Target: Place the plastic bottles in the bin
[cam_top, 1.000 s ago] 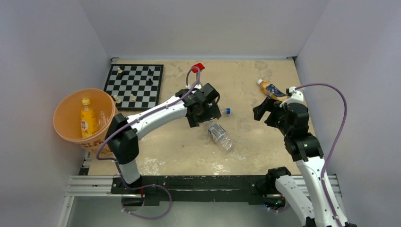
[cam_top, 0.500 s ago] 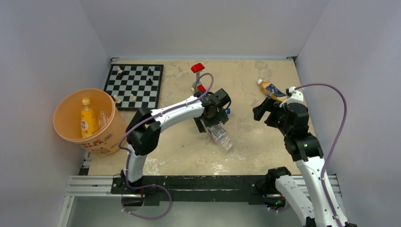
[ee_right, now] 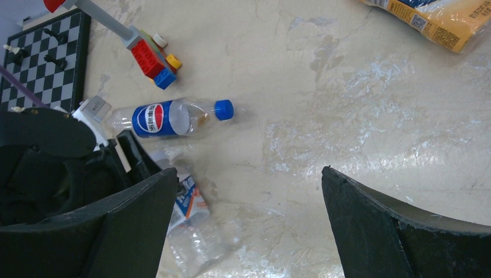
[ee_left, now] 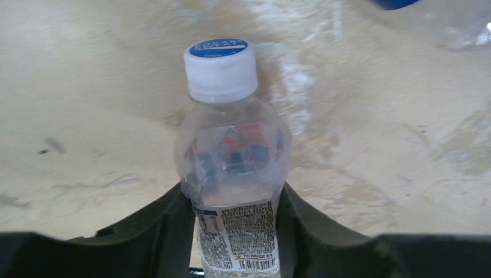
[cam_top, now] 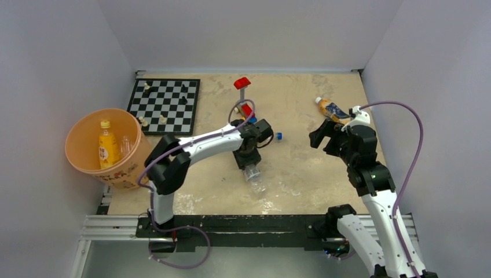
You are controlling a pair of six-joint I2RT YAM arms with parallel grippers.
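Note:
My left gripper rises to the left in the top view next and releases the white-capped bottle over the bin's opening [cam_top: 109, 139], since the bin's rim stands above the table.
My left gripper [cam_top: 248, 159] is shut on a transparent white-capped bottle [cam_top: 255, 177], its dark jaws pressing both sides of the label. In the left wrist view that bottle [ee_left: 231, 156] points cap-away over the table. A blue-labelled, blue-capped bottle [ee_right: 168, 117] lies just beyond the left arm; only its cap [cam_top: 278, 136] shows from above. The orange-brown bottle [cam_top: 331, 109] lies at the far right, just beyond my open, empty right gripper [cam_top: 320, 136]. The peach-orange bin [cam_top: 75, 159] at the left holds a yellow bottle [cam_top: 106, 149] and a transparent one [cam_top: 125, 145].
A red, blue and yellow toy brick figure [cam_top: 243, 86] stands at the back centre, close to the left arm's wrist. A chessboard [cam_top: 165, 104] with a few pieces lies at the back left beside the bin. Grey walls close in the table on three sides.
My left gripper came down onto the transparent bottle, shut on it and drew it toward the near-left. The right arm has not moved.

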